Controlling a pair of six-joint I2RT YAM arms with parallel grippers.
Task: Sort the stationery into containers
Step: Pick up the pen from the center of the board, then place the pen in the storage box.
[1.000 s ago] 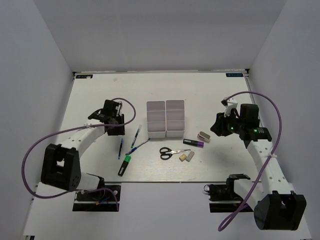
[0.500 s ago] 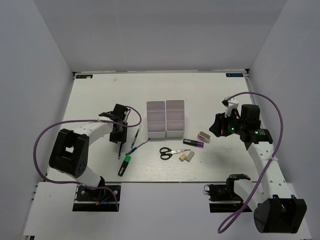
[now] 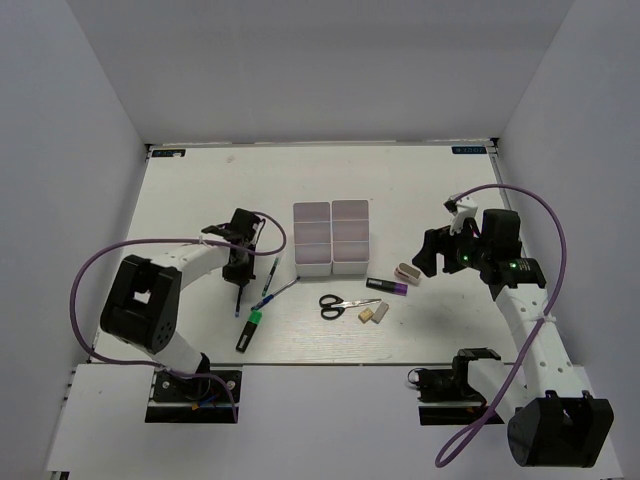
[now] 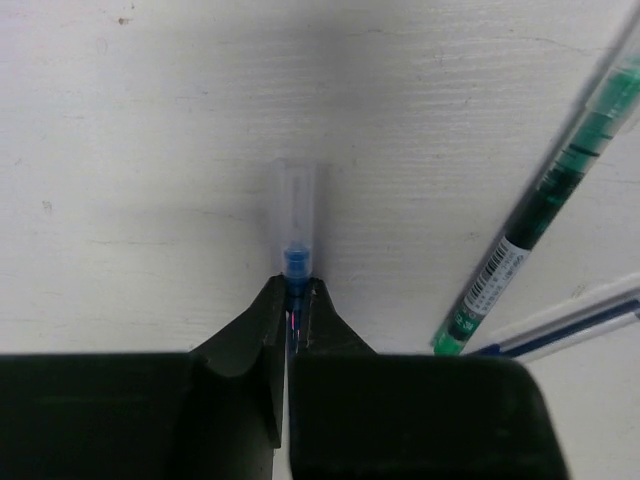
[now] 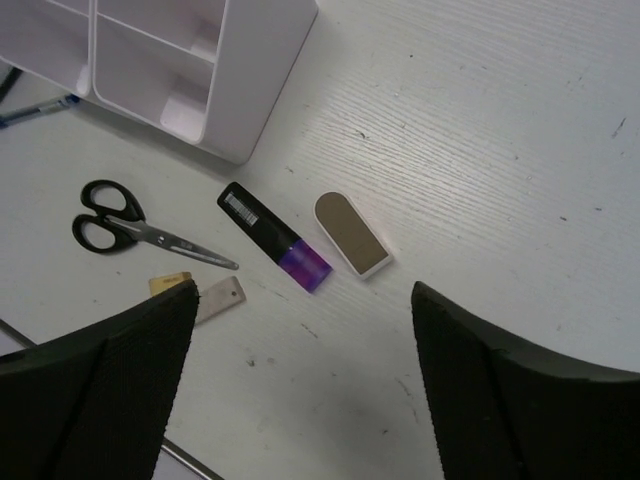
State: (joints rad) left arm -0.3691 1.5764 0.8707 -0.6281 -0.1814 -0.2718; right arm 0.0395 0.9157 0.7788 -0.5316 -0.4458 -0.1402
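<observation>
The containers are empty, so I should lift the held blue pen with my left gripper, then swing outward over the far container on the pens' side (image 3: 312,213).
My left gripper (image 4: 295,290) is shut on a blue pen (image 4: 297,215) with a clear cap, which lies on the table left of the containers (image 3: 331,238). In the top view this gripper (image 3: 239,272) points down over the pen (image 3: 241,298). A green pen (image 4: 545,210) and a blue-white pen (image 4: 580,320) lie just to its right. My right gripper (image 5: 305,300) is open and empty, hovering above the purple marker (image 5: 275,237) and the pinkish-white clip-like piece (image 5: 352,233). The scissors (image 5: 120,225), the tan eraser (image 5: 170,284) and the grey eraser (image 5: 222,297) lie nearby.
A green-capped black marker (image 3: 249,329) lies near the table's front edge, below the pens. The bins' white wall (image 5: 240,90) stands up-left of the purple marker. The left arm's purple cable (image 3: 110,262) loops over the left side.
My left gripper moved right to the blue pen and closed on it. My right gripper's jaws opened wider, staying near the clip-like piece.
</observation>
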